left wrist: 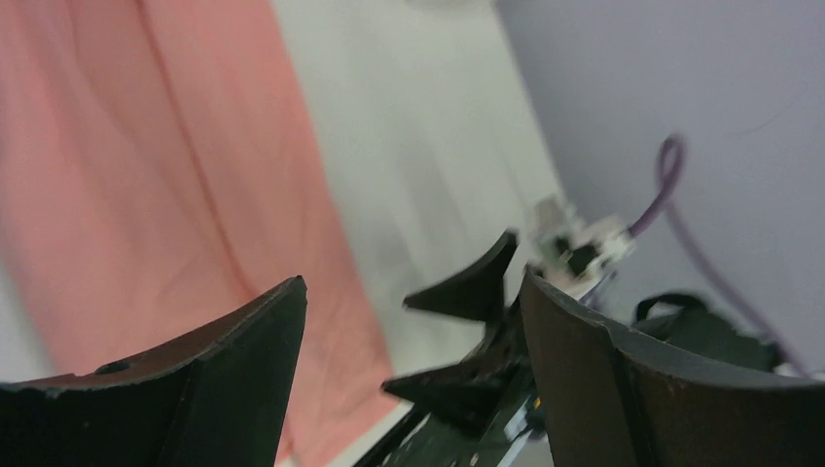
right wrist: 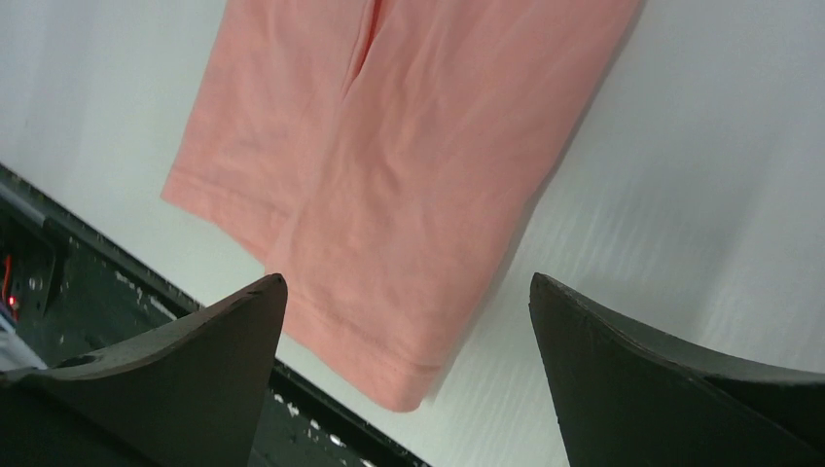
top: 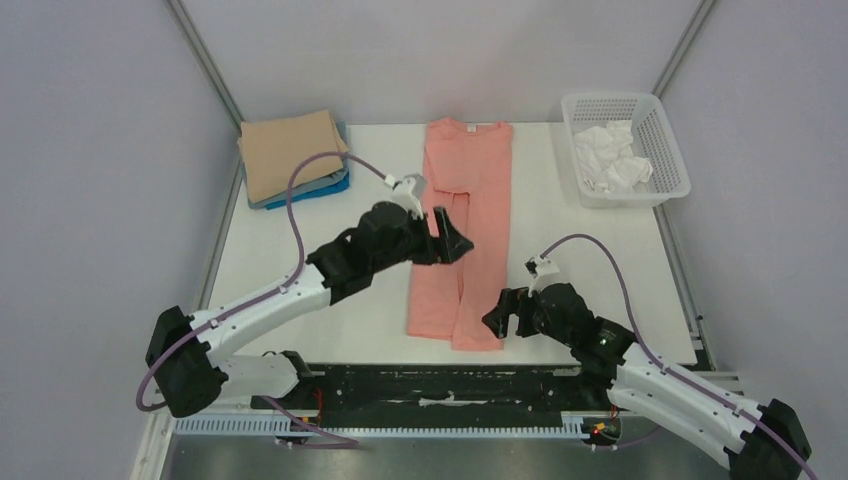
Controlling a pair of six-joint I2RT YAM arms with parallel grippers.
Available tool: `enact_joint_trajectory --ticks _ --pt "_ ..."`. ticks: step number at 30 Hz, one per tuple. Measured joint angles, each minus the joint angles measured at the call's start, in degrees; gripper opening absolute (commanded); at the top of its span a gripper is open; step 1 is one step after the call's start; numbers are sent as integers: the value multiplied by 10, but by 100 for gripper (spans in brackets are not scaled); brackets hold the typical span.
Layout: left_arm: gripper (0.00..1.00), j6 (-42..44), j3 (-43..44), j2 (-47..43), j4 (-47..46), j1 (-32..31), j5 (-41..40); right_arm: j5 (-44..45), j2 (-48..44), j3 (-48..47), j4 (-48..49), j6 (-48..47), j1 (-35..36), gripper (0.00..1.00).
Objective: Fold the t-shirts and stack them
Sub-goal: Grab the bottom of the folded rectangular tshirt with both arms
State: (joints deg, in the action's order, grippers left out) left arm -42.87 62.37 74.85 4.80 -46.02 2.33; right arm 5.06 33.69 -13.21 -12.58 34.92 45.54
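The left gripper draws back and down, toward the left in the top view, onto the t-shirt hem's loose corner (top: 411, 332) next, as the right gripper stands at the other corner.
A salmon-pink t-shirt (top: 470, 200) lies flat in a long narrow strip down the middle of the table, both sides folded in, collar at the far end. A stack of folded tees (top: 292, 158), tan on top with grey and blue under it, sits at the far left. My left gripper (top: 462, 243) is open and empty over the shirt's left middle; the shirt (left wrist: 146, 175) shows blurred in the left wrist view. My right gripper (top: 500, 318) is open and empty just above the shirt's near right corner (right wrist: 409, 370), with the corner between its fingers.
A white mesh basket (top: 668, 150) with crumpled white cloth (top: 610, 160) stands at the far right. The table's dark front rail (top: 450, 385) runs just below the shirt's hem. Grey walls close in both sides.
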Motion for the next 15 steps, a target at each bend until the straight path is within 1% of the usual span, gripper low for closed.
enact_joint_trajectory --ticks 2,4,7,9,10,15 --pt "87 0 -85 -48 25 -45 -28 -38 14 0 -4 -8 0 98" --pt "87 -5 -165 -70 54 -76 -52 -68 29 1 -7 -15 0 98" --pt "84 -26 -255 -99 102 -101 -68 -108 49 11 -10 -21 0 99" --pt "83 -39 -291 -123 127 -106 -70 -131 56 15 -2 -25 0 98" --pt "81 -43 -299 -133 134 -107 -72 -141 59 16 -2 -26 0 95" --pt "72 -60 -329 -170 127 -110 -84 -172 64 25 18 -28 0 88"
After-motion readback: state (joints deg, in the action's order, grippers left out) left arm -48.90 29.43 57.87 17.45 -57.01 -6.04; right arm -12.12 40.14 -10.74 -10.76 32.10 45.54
